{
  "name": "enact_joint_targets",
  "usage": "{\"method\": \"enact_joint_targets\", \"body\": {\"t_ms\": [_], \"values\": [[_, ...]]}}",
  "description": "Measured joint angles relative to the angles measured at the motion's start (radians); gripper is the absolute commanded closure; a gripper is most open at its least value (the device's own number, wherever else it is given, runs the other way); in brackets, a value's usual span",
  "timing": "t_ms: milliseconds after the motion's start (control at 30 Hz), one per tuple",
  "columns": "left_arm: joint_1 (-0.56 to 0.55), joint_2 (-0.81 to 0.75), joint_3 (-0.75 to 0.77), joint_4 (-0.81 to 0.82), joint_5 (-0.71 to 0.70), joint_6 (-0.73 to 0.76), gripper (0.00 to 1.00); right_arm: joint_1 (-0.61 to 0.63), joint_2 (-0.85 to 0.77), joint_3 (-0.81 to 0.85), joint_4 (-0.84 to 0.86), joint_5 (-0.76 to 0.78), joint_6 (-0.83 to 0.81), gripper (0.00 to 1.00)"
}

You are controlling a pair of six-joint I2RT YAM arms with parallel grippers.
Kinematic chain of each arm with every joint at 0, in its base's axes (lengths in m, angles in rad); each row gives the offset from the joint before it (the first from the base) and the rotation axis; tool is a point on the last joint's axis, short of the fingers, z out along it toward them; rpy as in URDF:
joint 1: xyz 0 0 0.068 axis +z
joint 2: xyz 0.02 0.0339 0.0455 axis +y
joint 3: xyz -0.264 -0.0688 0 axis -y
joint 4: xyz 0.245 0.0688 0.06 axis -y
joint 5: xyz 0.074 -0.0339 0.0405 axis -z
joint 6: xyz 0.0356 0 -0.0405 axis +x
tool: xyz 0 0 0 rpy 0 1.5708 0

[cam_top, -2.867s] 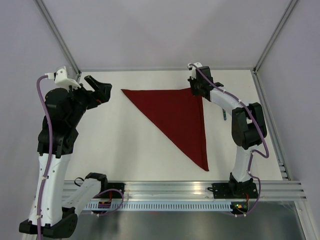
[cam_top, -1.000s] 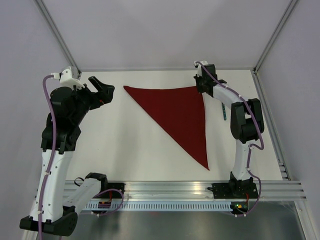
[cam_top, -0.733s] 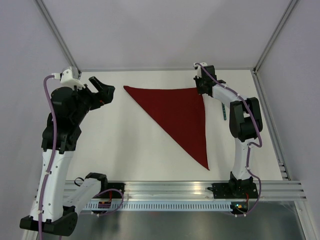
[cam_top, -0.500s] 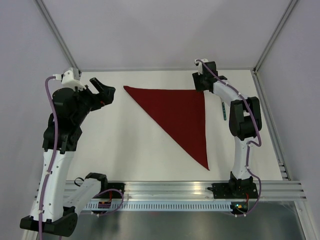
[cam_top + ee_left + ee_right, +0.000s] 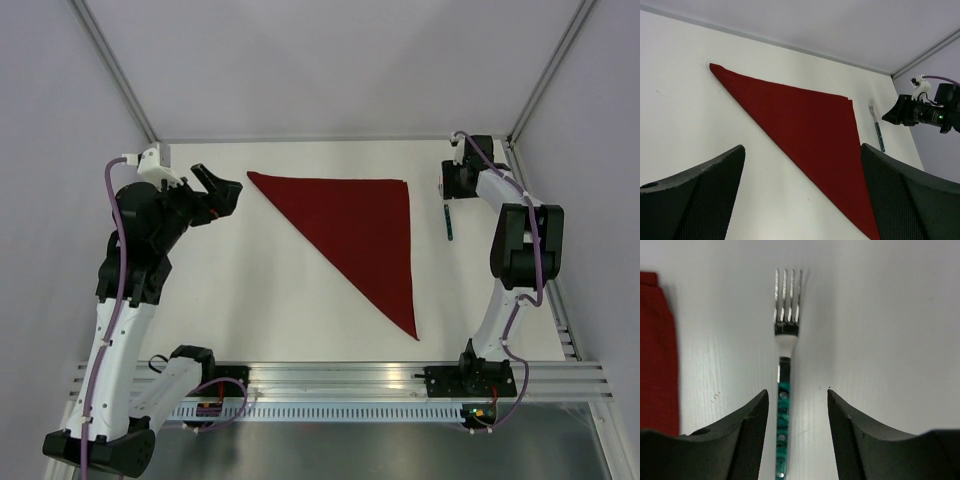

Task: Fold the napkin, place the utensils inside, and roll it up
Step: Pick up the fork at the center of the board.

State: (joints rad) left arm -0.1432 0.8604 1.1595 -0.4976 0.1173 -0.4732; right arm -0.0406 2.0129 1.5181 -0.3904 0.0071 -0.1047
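Note:
I should next lower my right gripper onto the fork's handle (image 5: 447, 210), slightly toward the napkin (image 5: 362, 228), because the handle is closer to the finger on the napkin's side.
The napkin (image 5: 362, 228) lies flat on the white table, folded into a dark red triangle with its long edge running from the far left corner to the near point. One utensil shows: a fork (image 5: 448, 222) with a teal handle lies just right of the napkin's far right corner. My right gripper (image 5: 448, 184) hovers at the fork's far end. In the right wrist view this gripper (image 5: 797, 395) is open, its fingers either side of the fork's handle (image 5: 783, 405), with the napkin's edge (image 5: 657, 355) at the left. My left gripper (image 5: 224, 188) is wide open and empty, left of the napkin (image 5: 805, 125).
A metal frame post (image 5: 535, 75) rises at the far right corner and another (image 5: 115, 70) at the far left. A rail (image 5: 540, 250) runs along the table's right edge. The arms' mounting rail (image 5: 350, 380) spans the near edge.
My right gripper has let go of the napkin's far right corner, opened, and moved right to the fork. The left arm has shifted slightly right, still open.

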Motion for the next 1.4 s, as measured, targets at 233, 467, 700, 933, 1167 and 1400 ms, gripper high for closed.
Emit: {"method": "enact_joint_targets", "body": {"t_ms": [233, 467, 700, 933, 1167, 1400], "values": [[0.0, 0.003, -0.025, 0.036, 0.052, -0.001, 0.0, -0.021, -0.016, -0.07, -0.024, -0.014, 0.004, 0.44], [0.0, 0.0, -0.05, 0.047, 0.066, -0.001, 0.0, -0.007, 0.027, -0.056, -0.025, -0.037, 0.011, 0.49], [0.0, 0.0, -0.067, 0.051, 0.069, -0.001, 0.0, -0.009, 0.069, -0.048, -0.019, -0.035, 0.011, 0.99], [0.0, 0.002, -0.067, 0.051, 0.069, -0.001, 0.0, -0.009, 0.058, -0.06, -0.017, -0.036, -0.005, 0.99], [0.0, 0.016, -0.062, 0.051, 0.068, -0.001, 0.0, 0.036, -0.116, -0.102, -0.122, -0.08, -0.041, 0.99], [0.0, 0.018, -0.041, 0.048, 0.065, -0.003, 0.0, 0.26, -0.237, -0.078, -0.178, -0.154, -0.034, 0.99]]}}
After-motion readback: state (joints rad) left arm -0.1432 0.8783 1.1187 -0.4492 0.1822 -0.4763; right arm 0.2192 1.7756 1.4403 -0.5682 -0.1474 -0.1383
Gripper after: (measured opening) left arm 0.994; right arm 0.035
